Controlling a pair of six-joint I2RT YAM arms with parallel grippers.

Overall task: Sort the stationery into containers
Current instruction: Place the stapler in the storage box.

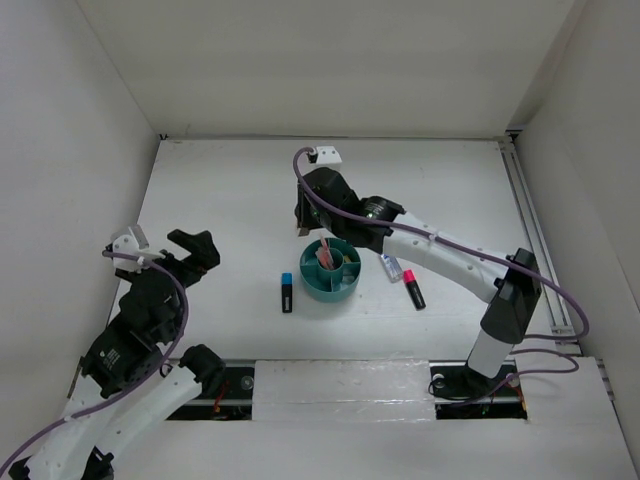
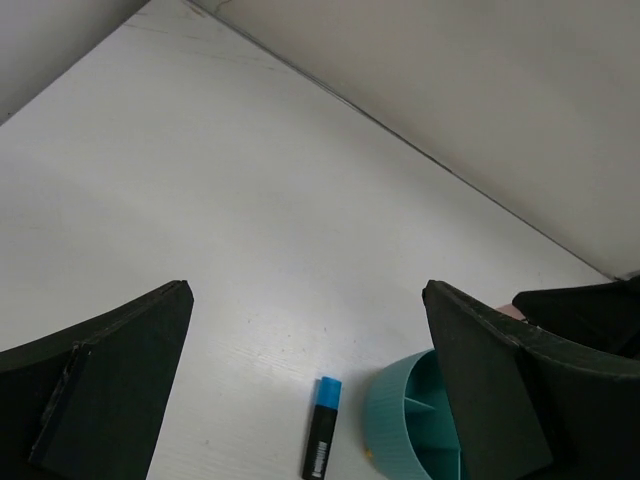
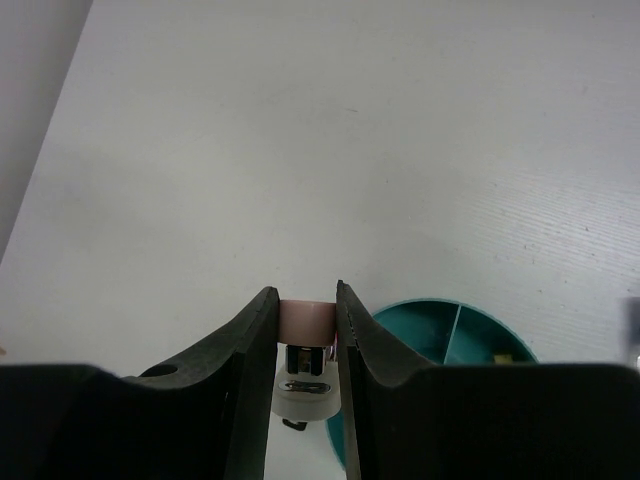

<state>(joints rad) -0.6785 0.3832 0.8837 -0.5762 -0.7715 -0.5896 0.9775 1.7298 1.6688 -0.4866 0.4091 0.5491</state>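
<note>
The organizer's far section is open and empty, so my right gripper will move back and down over it next and then release the white-pink piece there.
My right gripper is shut on the small white-pink piece, pink end between the fingertips, white end hanging below. It hangs just left of the round teal organizer. A pink-and-white thing stands in the organizer's central cup. A blue-capped black marker lies on the table left of the organizer. A pink-capped marker and the clear bottle lie to its right. My left gripper is open and empty, well left of the blue-capped marker.
White walls close in the table on the left, the back and the right. A metal rail runs along the right edge. The right arm stretches over the table above the bottle and the pink-capped marker.
</note>
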